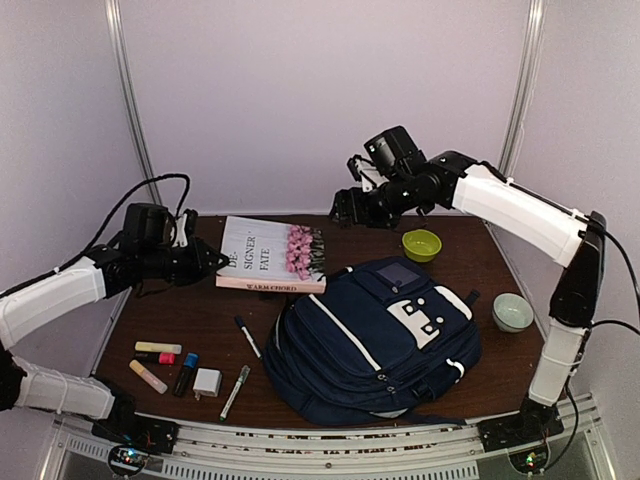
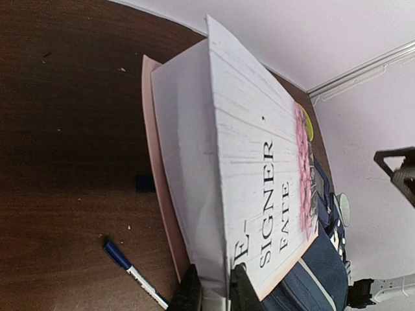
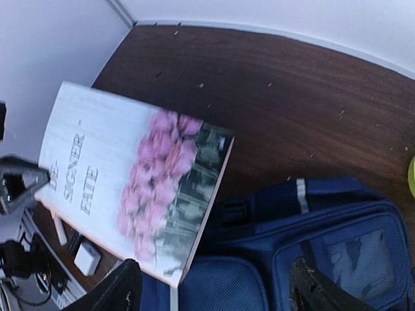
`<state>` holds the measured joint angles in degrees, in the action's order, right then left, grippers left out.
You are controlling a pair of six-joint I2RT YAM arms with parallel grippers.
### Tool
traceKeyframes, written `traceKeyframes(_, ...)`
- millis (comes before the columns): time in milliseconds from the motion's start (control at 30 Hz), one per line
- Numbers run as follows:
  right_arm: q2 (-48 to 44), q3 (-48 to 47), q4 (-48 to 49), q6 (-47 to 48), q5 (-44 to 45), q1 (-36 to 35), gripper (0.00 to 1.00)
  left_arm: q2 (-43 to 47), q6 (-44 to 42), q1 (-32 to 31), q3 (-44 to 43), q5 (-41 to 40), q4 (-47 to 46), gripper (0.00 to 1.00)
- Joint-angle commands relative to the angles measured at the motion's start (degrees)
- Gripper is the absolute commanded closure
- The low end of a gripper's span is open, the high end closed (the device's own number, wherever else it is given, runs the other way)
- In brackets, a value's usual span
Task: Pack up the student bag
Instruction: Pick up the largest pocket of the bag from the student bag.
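The bag is still lying shut. I will move my right gripper back and down onto the bag's upper rim fabric point(image 1: 326, 364) next.
The navy-blue student bag point(image 1: 375, 340) lies flat on the table, front face up; it also shows in the right wrist view point(image 3: 311, 253). A white book with pink flowers point(image 1: 272, 254) is held up at the bag's far left. My left gripper point(image 1: 213, 262) is shut on the book's left edge, and the left wrist view shows the fingers point(image 2: 243, 295) pinching the book point(image 2: 259, 168). My right gripper point(image 1: 345, 207) is open and empty, high above the bag's top end and the book's flowered end point(image 3: 162, 181).
A pen point(image 1: 247, 336), a marker point(image 1: 235, 391), highlighters point(image 1: 157, 348), a blue-capped marker point(image 1: 185, 374) and a small white block point(image 1: 207, 382) lie at the front left. A green bowl point(image 1: 421, 244) and a pale bowl point(image 1: 512, 311) stand at the right.
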<state>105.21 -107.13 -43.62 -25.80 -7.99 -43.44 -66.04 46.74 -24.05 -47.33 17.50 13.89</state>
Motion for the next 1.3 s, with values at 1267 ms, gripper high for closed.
traceKeyframes(1267,0.43,15.37,-15.36,13.28,21.33,-37.74,0.21,27.28,-3.81,2.57,-7.15,-18.55,32.52,1.0)
